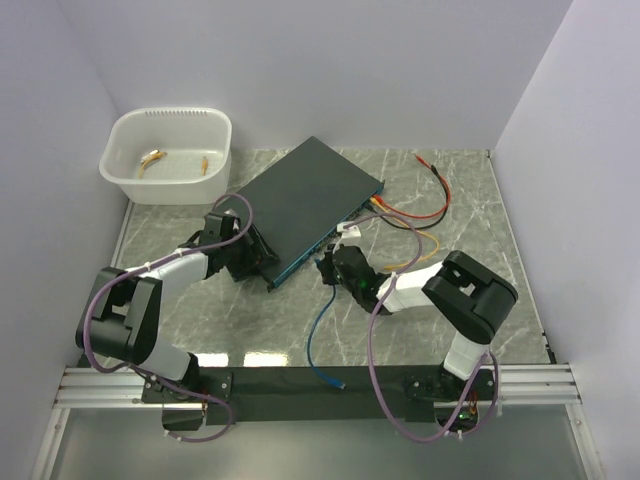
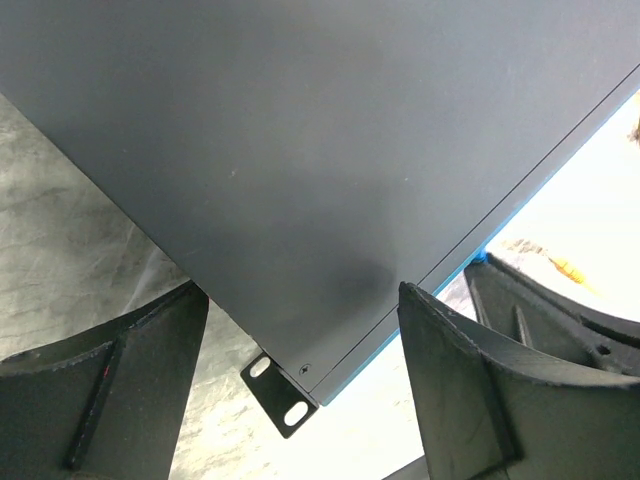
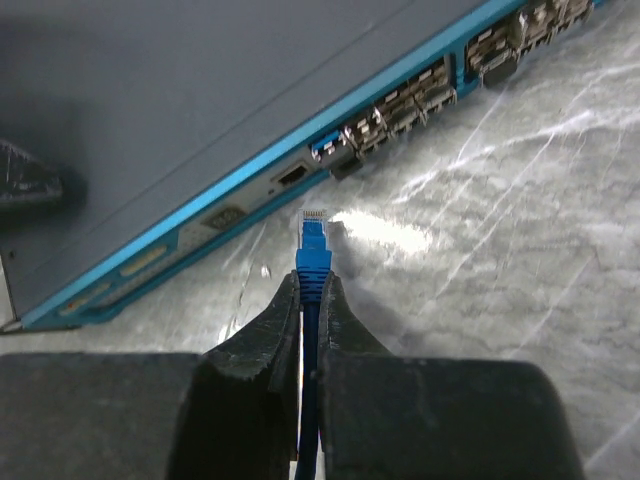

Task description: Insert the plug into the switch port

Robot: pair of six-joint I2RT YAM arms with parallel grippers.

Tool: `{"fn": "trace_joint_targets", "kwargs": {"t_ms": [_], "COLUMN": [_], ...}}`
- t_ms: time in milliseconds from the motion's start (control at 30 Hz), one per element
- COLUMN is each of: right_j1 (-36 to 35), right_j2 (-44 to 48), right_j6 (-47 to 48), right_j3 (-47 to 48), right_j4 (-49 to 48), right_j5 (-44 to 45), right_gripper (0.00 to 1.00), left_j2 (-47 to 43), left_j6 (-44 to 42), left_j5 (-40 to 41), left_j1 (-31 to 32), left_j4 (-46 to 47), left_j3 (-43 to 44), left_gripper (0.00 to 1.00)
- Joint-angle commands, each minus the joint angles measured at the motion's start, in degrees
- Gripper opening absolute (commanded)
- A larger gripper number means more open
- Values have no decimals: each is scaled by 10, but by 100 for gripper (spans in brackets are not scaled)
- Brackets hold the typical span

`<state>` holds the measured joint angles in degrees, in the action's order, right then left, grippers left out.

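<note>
The tip of the plug in my right gripper points at an angle. I should next move the plug toward the switch box's teal-blue side (image 3: 230, 190), turning squarer to it, to the small empty socket (image 3: 293, 175), and then let it go.
The flat black switch box (image 1: 300, 200) lies at an angle on the marble table, its narrow teal-blue face (image 3: 230, 190) toward my right arm. A row of small square sockets (image 3: 400, 100) runs along that face. My right gripper (image 3: 312, 290) is shut on the blue plug (image 3: 313, 240) just behind its clear tip. The tip points at the face and stops a short gap from it, below a small socket (image 3: 290, 177). The right gripper also shows in the top view (image 1: 335, 265). My left gripper (image 2: 300, 340) is open, its fingers (image 2: 130, 380) wide on either side of the box's near corner and bracket (image 2: 285, 395).
A white tub (image 1: 168, 185) with small items stands at the back left. Orange and red cables (image 1: 420, 212) lie at the right, some plugged into the face's far end (image 1: 352, 228). The blue cable (image 1: 315, 340) trails to the front rail. Walls close three sides.
</note>
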<state>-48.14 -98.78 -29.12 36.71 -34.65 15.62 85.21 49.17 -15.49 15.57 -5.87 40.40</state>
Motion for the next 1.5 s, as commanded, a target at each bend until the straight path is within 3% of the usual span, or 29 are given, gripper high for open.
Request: {"fn": "trace_joint_targets", "kwargs": {"t_ms": [0, 633, 1300, 1467], "right_j1": [-5, -26, -68, -73], "right_j2": [-14, -60, -66, -78], "right_j6": [-4, 24, 64, 89], "right_j3": [-2, 21, 57, 62], "right_j4": [-75, -137, -133, -153], "right_j5": [38, 76, 182, 166], "right_gripper": [0, 0, 0, 0], "left_j2": [-20, -7, -12, -9], "left_j6": [-15, -13, -14, -15], "left_j5": [-26, -35, -22, -19], "left_j1": [3, 17, 28, 29], "left_j4": [43, 54, 55, 54], "left_j3": [-1, -14, -17, -16], "left_gripper": [81, 79, 79, 79]}}
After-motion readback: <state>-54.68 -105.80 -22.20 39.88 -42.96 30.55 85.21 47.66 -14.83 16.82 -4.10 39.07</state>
